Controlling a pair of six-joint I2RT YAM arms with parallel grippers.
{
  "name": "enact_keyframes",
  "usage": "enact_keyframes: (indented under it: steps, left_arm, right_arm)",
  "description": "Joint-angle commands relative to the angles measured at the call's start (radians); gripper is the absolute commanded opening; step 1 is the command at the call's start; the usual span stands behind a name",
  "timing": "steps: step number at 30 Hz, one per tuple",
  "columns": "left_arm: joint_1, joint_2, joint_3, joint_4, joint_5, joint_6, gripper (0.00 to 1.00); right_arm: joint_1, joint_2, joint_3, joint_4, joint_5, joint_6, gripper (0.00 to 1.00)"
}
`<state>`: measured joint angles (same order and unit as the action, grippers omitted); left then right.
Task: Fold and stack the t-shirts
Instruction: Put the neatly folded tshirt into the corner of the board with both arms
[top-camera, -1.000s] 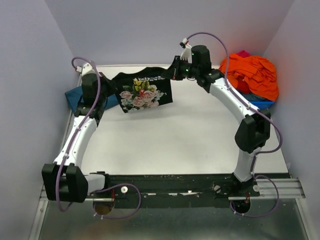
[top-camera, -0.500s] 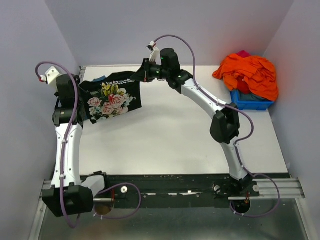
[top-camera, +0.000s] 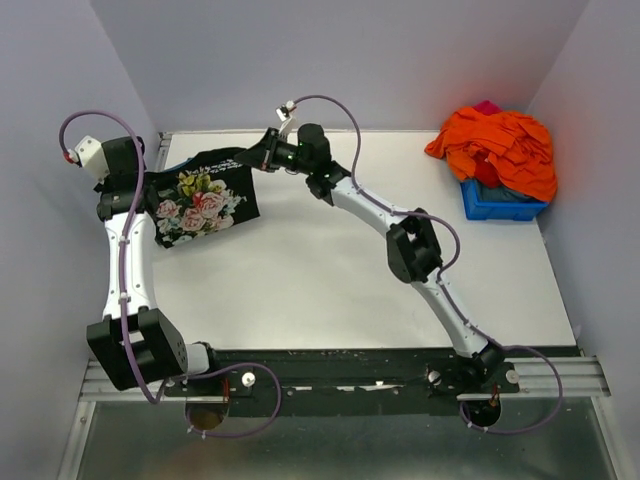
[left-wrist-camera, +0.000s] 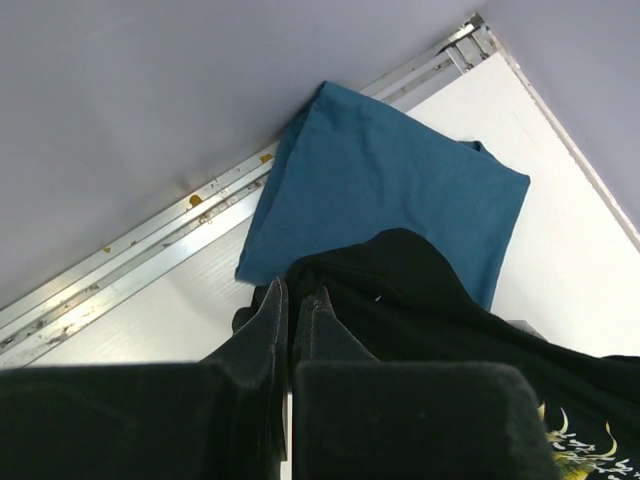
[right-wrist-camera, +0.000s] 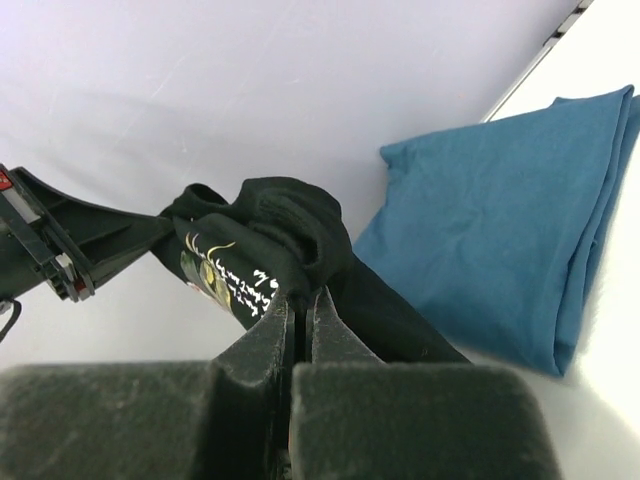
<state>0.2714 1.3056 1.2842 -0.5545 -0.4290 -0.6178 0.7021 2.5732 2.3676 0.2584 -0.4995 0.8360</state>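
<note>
The right gripper moves across and down to release next, since the middle tabletop is bare below it and to its right in the top view.
The black t-shirt (top-camera: 200, 200), rose print facing up, hangs folded in the air over the table's far left corner. My left gripper (top-camera: 152, 185) is shut on its left edge and my right gripper (top-camera: 255, 160) is shut on its right edge. In the left wrist view the black cloth (left-wrist-camera: 420, 290) is pinched between the jaws (left-wrist-camera: 292, 300). In the right wrist view the jaws (right-wrist-camera: 302, 300) clamp bunched black cloth (right-wrist-camera: 280, 225). The folded teal-blue t-shirt (left-wrist-camera: 390, 190) lies on the table in the far left corner, below the black one; it also shows in the right wrist view (right-wrist-camera: 500, 230).
A small blue bin (top-camera: 500, 200) at the far right holds a heap of orange cloth (top-camera: 500, 145). Walls close in the table on the left, back and right. A metal rail (left-wrist-camera: 150, 250) runs along the table's left edge.
Both grippers have carried the black t-shirt to the left, from the back middle to above the far left corner. The right arm has stretched far across the table.
</note>
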Motion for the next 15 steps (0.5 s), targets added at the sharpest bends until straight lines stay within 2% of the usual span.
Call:
enact_keyframes:
  steps: [1, 3, 5, 10, 15]
  left_arm:
    - [0.074, 0.058, 0.032, 0.050, -0.133, 0.018, 0.00]
    - [0.077, 0.075, 0.030, 0.059, -0.090, 0.021, 0.00]
    - [0.077, 0.070, 0.018, 0.067, -0.050, 0.009, 0.00]
    - [0.075, 0.003, -0.014, 0.076, 0.077, -0.028, 0.00]
    - [0.028, -0.069, -0.043, 0.071, 0.177, -0.051, 0.00]
  right_arm:
    - [-0.027, 0.079, 0.068, 0.199, 0.168, 0.098, 0.01]
    - [-0.027, 0.078, 0.078, 0.190, 0.156, 0.101, 0.01]
    - [-0.027, 0.017, 0.001, 0.196, 0.160, 0.074, 0.01]
    - [-0.035, -0.239, -0.357, 0.289, 0.187, -0.026, 0.01]
    - [-0.078, -0.500, -0.721, 0.390, 0.185, -0.029, 0.01]
